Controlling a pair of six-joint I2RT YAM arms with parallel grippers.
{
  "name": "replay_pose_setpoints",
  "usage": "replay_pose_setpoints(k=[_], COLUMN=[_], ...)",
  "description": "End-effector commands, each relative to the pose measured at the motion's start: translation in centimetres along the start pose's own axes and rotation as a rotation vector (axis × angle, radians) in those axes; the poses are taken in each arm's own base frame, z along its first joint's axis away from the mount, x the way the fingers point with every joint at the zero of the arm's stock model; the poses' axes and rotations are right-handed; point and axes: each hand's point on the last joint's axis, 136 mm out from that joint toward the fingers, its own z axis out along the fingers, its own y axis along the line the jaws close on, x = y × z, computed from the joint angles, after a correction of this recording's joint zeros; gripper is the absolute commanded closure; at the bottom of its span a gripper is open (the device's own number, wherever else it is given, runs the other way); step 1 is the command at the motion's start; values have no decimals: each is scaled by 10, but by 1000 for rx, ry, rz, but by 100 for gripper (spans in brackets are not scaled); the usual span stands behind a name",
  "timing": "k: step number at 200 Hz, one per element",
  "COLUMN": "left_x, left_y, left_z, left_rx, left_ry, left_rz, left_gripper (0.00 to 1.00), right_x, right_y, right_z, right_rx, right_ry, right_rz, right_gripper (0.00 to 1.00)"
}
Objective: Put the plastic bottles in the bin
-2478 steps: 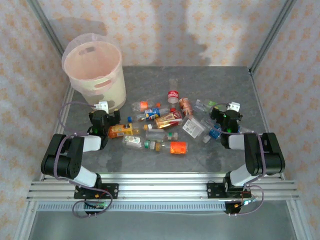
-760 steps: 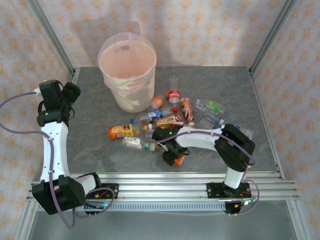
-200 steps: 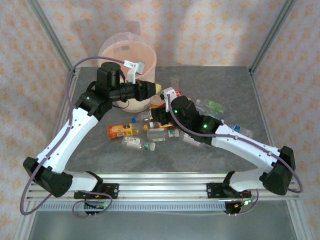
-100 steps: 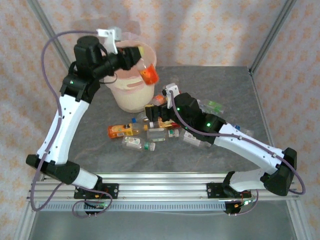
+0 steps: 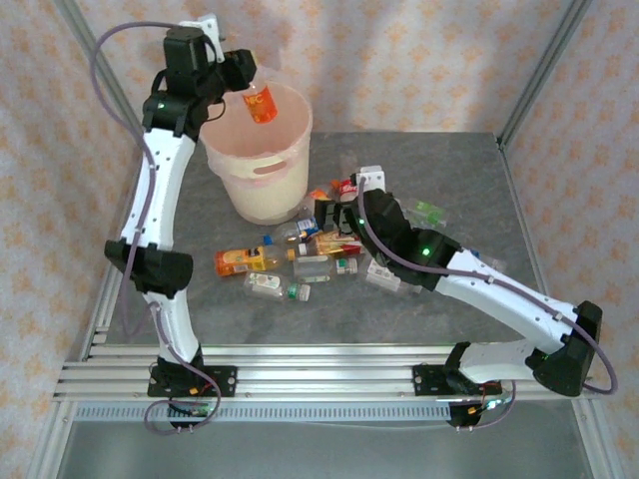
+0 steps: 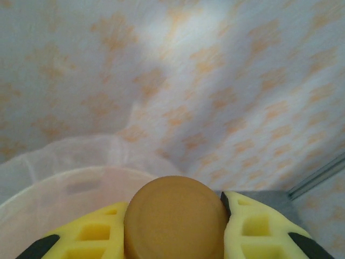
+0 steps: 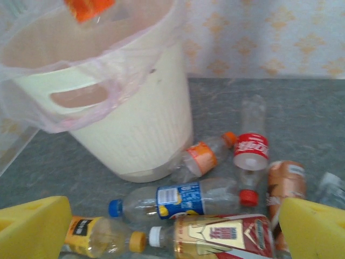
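Observation:
The orange plastic bottle is already above the bin's opening [image 5: 260,137] [image 6: 75,199], so the left gripper needs to go down next, tip downward toward it and let go of the bottle.
My left gripper [image 5: 247,82] is raised high over the bin [image 5: 258,165] and is shut on an orange plastic bottle [image 5: 262,103] that hangs above the bin's mouth. In the left wrist view the bottle's brownish-orange cap [image 6: 175,216] sits pinched between the yellow fingers [image 6: 259,226], with the bin's rim [image 6: 64,181] below. My right gripper [image 5: 332,214] stands open and holds nothing, well above the loose plastic bottles [image 5: 319,249] beside the bin. Below its fingers lie a blue-label bottle [image 7: 186,199] and a gold-and-red one [image 7: 226,240].
Several more bottles lie on the grey table [image 5: 200,299]: a yellow one [image 5: 240,261], a red-label one [image 7: 250,151], an orange-label one [image 7: 202,159] against the bin's foot, a green-capped one [image 5: 427,211]. Metal frame posts [image 5: 544,70] and papered walls close the sides.
My left arm has lifted the orange bottle from the bin's front up above its mouth. The right gripper has opened and drawn back a little to the right.

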Motion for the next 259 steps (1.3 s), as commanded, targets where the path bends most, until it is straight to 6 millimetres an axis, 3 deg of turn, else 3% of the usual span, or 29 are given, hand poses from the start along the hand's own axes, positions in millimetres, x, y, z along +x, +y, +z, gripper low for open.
replay_pose_setpoints(k=[1,30,86,109,151,168,186,208,259], left_x=[25,63,130,144,161,169,171,161,100], left_y=[10,25,49,54,58,59,60,56,31], left_z=[9,32,63,69,80,84,86,83,59], left_rx=[-38,-57,-81,-82,-81,-82,-85,-82,-54], left_ry=[91,195,389,422,458,474,481,458,336], left_rz=[34,57,88,86,92,95,93,90,80], left_gripper=[80,79,64,63,62,56,45,30,18], right_x=[0,2,15,27,29,30,31,30,31], right_y=[-36,-62,-113,-120,-122,-122,-121,-121,-119], right_z=[-7,-14,-29,-27,-33,-33,-32,-31,-29], right_rx=[169,296,499,520,494,495,494,494,493], right_ry=[-18,-23,-38,-14,-24,-20,-17,-13,-4], right_rz=[44,95,201,212,253,251,246,236,218], right_gripper=[1,1,1,1,1,1,1,1,1])
